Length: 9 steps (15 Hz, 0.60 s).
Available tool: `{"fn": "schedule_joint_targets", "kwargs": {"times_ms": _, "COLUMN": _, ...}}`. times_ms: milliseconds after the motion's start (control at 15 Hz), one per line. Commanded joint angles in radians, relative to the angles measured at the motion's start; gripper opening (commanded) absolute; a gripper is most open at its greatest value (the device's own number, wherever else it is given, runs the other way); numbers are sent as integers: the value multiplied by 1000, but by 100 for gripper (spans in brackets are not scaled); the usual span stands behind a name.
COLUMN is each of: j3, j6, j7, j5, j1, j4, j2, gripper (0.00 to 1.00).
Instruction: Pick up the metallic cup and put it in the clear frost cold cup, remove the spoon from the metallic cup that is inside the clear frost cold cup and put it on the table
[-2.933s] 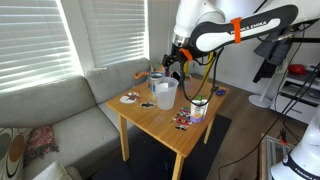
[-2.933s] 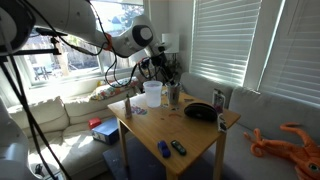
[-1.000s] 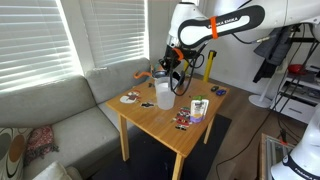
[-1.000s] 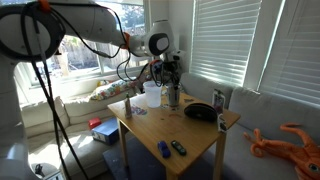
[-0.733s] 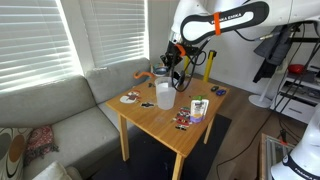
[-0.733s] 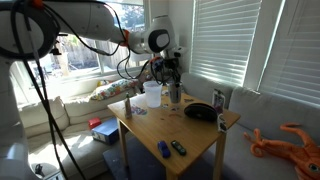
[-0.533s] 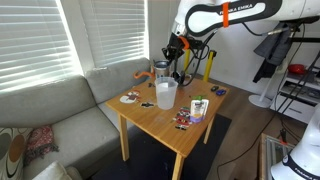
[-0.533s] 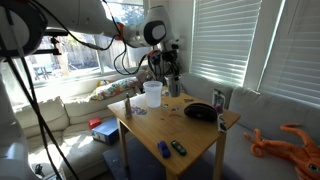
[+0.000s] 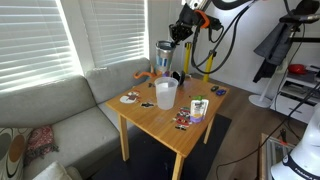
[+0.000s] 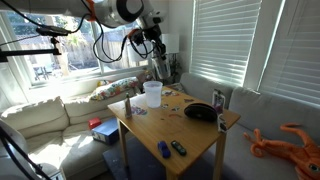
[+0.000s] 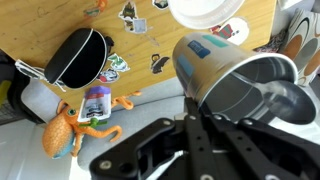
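My gripper shifts toward the clear frost cold cup next and lowers over that cup's opening point(image 9: 166, 83) point(image 11: 204, 8), since the metallic cup hangs high and off center.
My gripper point(image 9: 173, 41) point(image 10: 153, 50) is high above the far side of the table point(image 9: 160, 122) point(image 10: 190, 135), shut on the rim of the metallic cup point(image 9: 164, 52) point(image 10: 157, 67). The cup hangs in the air, up and behind the clear frost cold cup point(image 9: 166, 93) point(image 10: 152, 94), which stands upright on the table. In the wrist view the metallic cup point(image 11: 232, 78) fills the right side, with my gripper point(image 11: 205, 112) pinching its wall. The tumbler's rim point(image 11: 205, 10) shows at the top edge. I cannot make out the spoon clearly in any view.
A small white labelled pouch point(image 9: 199, 108) stands near the table's edge. A black case point(image 10: 201, 112) point(image 11: 78, 55) and small loose items point(image 10: 170, 148) lie on the table. A sofa point(image 9: 60, 110) runs beside it, with an orange octopus toy point(image 10: 290, 140) point(image 11: 65, 130) on it.
The arm has lifted the metallic cup from table level beside the tumbler to well above it. The gripper has closed on the cup. The tumbler has not moved.
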Motion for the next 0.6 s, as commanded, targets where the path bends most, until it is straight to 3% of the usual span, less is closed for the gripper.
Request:
{"fn": "schedule_joint_targets", "kwargs": {"times_ms": 0, "j3": 23, "j6": -11, "j7": -35, "j5": 68, "j1": 7, "j4": -70, "j2": -45, "gripper": 1}}
{"fn": "schedule_joint_targets", "kwargs": {"times_ms": 200, "j3": 37, "j6": -20, "j7": -66, "j5": 117, "j1": 17, "j4": -99, "j2": -46, "gripper": 1}}
{"fn": "schedule_joint_targets", "kwargs": {"times_ms": 533, "j3": 40, "j6": 2, "j7": -55, "j5": 108, "j1": 7, "j4": -150, "j2": -18, "gripper": 1}}
